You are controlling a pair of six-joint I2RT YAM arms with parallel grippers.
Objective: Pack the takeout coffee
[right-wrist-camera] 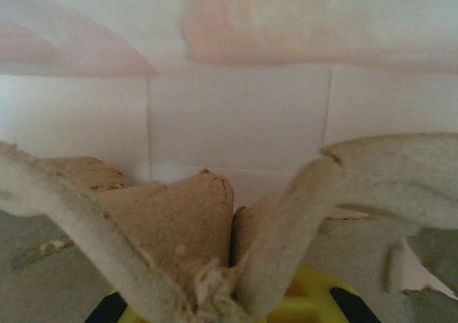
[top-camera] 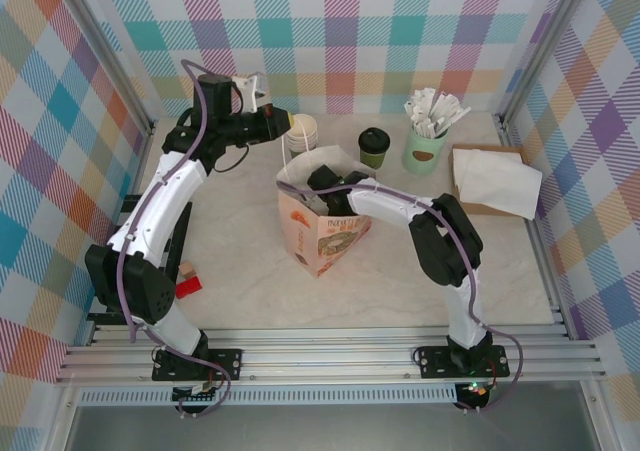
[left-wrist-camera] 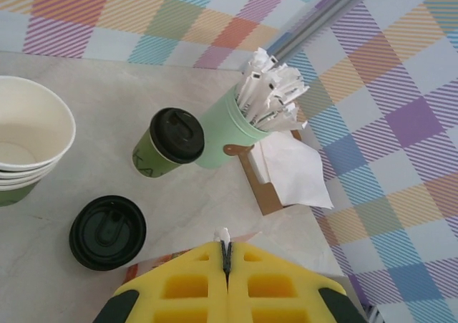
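Next, my right gripper lowers the brown pulp cup carrier (right-wrist-camera: 179, 223) slightly toward the bag's white bottom (right-wrist-camera: 238, 119), then opens and releases, since the bag's bottom lies just below the gripper.
The takeout coffee (top-camera: 374, 146) (left-wrist-camera: 172, 142) stands upright on the table, an olive-green cup with a black lid, free of both grippers. My left gripper (top-camera: 287, 125) (left-wrist-camera: 226, 250) is shut on the paper bag's thin white handle (left-wrist-camera: 223, 235), above and left of the bag (top-camera: 322, 229). My right gripper (right-wrist-camera: 229, 298) reaches down inside the bag, its wrist (top-camera: 326, 180) at the opening. It is shut on a brown pulp cup carrier (right-wrist-camera: 179, 223), which folds up around the fingers. The bag's white inner wall (right-wrist-camera: 236, 115) lies behind.
A stack of lidless cups (top-camera: 302, 131) (left-wrist-camera: 25, 140) and a loose black lid (left-wrist-camera: 107, 232) sit by the left gripper. The mint mug of sachets (top-camera: 425, 146) (left-wrist-camera: 229, 133) stands right of the coffee, with napkins in a brown holder (top-camera: 495, 179) (left-wrist-camera: 290, 169) beyond. Small blocks (top-camera: 188, 281) lie near left.
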